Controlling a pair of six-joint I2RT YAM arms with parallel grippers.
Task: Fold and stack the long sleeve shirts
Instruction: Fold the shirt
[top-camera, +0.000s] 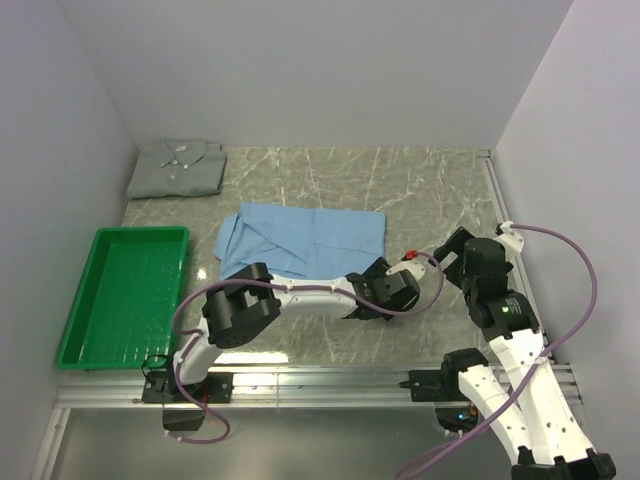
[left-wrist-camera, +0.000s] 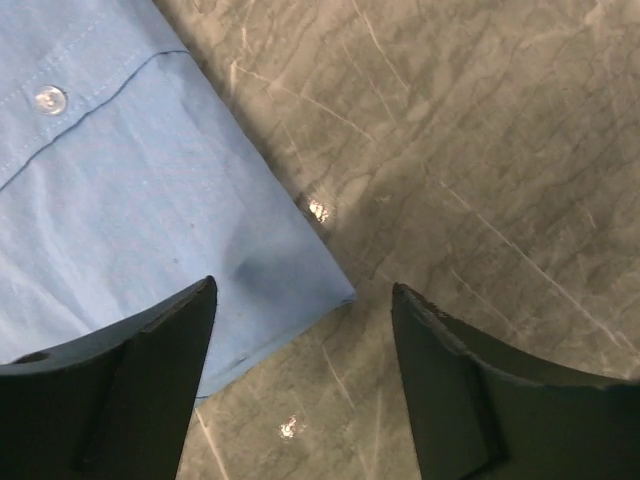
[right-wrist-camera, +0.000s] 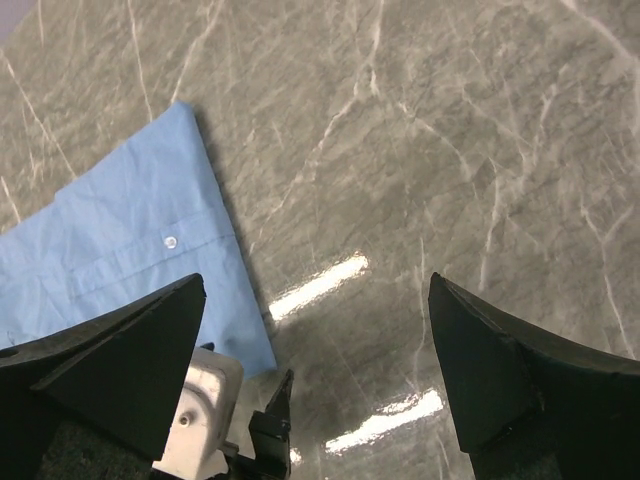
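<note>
The side edge of the blue shirt is below and to the left in the top view. I need to move my right gripper off the bare marble next and lower it onto that edge.
The light blue shirt (top-camera: 300, 238) lies partly folded in the middle of the table. The pale grey-green shirt (top-camera: 178, 168) lies folded at the back left. My left gripper (top-camera: 378, 280) reaches across to the blue shirt's near right corner. In the left wrist view it (left-wrist-camera: 300, 300) is open, and the corner of the blue shirt (left-wrist-camera: 130, 200) lies between the fingers, unheld. My right gripper (top-camera: 447, 252) hovers just right of that corner. In the right wrist view it (right-wrist-camera: 315, 290) is open and empty over bare marble, with the blue shirt (right-wrist-camera: 120, 230) to its left.
A green plastic tray (top-camera: 125, 295) stands at the left near edge. White walls close the table at the back and both sides. The left gripper's tip (right-wrist-camera: 210, 410) shows low in the right wrist view, close to the right gripper.
</note>
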